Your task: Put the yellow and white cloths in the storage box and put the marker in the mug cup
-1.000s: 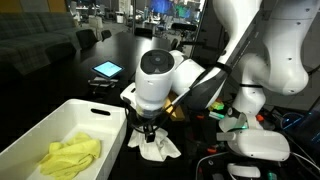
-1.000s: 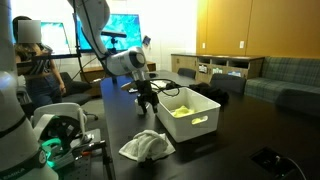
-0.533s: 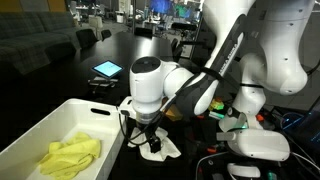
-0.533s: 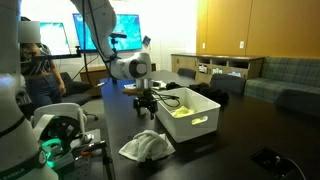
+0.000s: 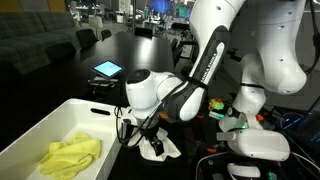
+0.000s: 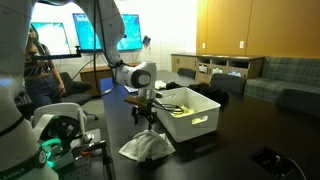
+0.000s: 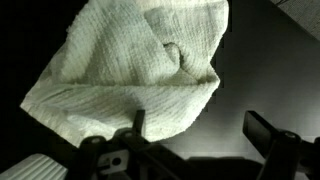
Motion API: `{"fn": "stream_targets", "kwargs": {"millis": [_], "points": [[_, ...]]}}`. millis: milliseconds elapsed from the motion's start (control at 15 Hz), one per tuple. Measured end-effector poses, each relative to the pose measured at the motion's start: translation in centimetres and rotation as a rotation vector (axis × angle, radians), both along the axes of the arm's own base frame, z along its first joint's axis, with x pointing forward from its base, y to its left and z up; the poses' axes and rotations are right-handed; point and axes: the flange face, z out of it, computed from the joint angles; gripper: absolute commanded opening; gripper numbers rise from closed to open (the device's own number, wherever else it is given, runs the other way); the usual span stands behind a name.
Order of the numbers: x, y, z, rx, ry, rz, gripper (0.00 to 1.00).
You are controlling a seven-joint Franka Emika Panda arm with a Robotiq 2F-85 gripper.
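Note:
The gripper moves toward the left in the wrist view and down onto the white cloth's folded edge (image 6: 149,138) (image 7: 152,106) next, as bare table shows between my fingers.
The white cloth (image 5: 161,148) (image 6: 147,148) lies crumpled on the dark table beside the storage box (image 5: 40,128) (image 6: 205,123). The yellow cloth (image 5: 70,157) (image 6: 180,111) rests inside the box. My gripper (image 5: 140,134) (image 6: 143,119) hangs open just above the white cloth. In the wrist view the white cloth (image 7: 140,75) fills the upper left. My gripper (image 7: 200,128) is open there, with one finger in front of the cloth's lower edge and bare table between the jaws. The marker and the mug cup are out of view.
A lit tablet (image 5: 107,69) lies on the table behind the box. A white and green device (image 5: 255,140) (image 6: 55,135) with cables stands close to the cloth. A person (image 6: 40,70) stands in the background by a screen.
The arm has come down and folded lower toward the white cloth. The gripper has stayed open. Both cloths lie where they were.

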Motion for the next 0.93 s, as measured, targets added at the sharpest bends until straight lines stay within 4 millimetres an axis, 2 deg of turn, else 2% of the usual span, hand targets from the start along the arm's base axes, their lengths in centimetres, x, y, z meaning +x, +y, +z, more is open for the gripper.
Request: {"fn": "stream_targets", "kwargs": {"millis": [267,400,933], "points": [[1.5,-1.9,-1.8,-0.051,-0.037,-0.002,1.0],[2.2,-2.6,-2.6,-0.081,-0.063,-0.008,0.75],[3.0,-2.6,-3.5,-0.147,-0.131,-0.017,0.14]]}}
